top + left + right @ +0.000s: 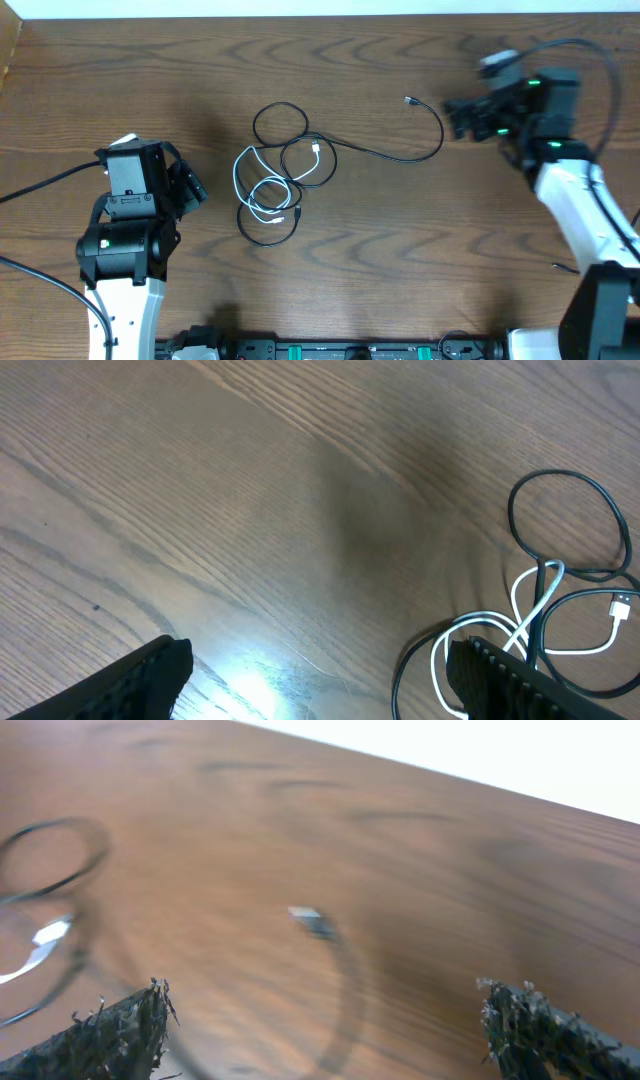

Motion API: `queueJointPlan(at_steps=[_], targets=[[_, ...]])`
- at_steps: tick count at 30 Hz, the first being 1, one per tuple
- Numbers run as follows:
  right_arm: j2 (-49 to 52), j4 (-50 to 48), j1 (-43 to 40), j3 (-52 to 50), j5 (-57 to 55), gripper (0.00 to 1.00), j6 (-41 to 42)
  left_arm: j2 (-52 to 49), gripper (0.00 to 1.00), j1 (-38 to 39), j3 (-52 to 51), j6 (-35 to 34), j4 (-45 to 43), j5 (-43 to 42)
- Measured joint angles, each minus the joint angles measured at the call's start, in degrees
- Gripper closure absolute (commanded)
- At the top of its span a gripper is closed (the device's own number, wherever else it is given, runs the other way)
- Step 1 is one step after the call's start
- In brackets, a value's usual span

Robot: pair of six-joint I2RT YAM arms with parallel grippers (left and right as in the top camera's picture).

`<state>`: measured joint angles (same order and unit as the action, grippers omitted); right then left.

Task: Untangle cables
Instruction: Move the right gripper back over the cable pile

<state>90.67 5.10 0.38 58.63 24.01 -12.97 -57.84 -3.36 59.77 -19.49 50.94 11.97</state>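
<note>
My right gripper is to go back past the black arc next, and then down onto the spot at the middle of the table where the black and white loops cross.
A black cable point(285, 128) and a white cable point(262, 185) lie looped together at the table's middle. The black cable's free end runs right in an arc to a small plug point(410, 100). My left gripper point(192, 186) is open and empty, left of the tangle. In the left wrist view the black loops point(570, 520) and the white cord point(535, 595) lie at the right, by the right finger. My right gripper point(458, 117) is open and empty, just right of the arc. The right wrist view is blurred and shows the plug point(315, 922) ahead of the open fingers point(325, 1020).
The wooden table point(400, 250) spans the whole view. The robot arms' own thick black wires trail at the left edge point(40, 185) and the upper right point(590, 50). A rail with hardware point(330, 350) runs along the front edge.
</note>
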Motion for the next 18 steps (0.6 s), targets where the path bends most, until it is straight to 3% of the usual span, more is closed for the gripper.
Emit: queueJointPlan(at_steps=[18], targets=[[15.6,-2.6,25.2,0.0,6.0,0.01,-6.1,0.0,0.14,0.0,0.0,0.0,0.0,0.0]])
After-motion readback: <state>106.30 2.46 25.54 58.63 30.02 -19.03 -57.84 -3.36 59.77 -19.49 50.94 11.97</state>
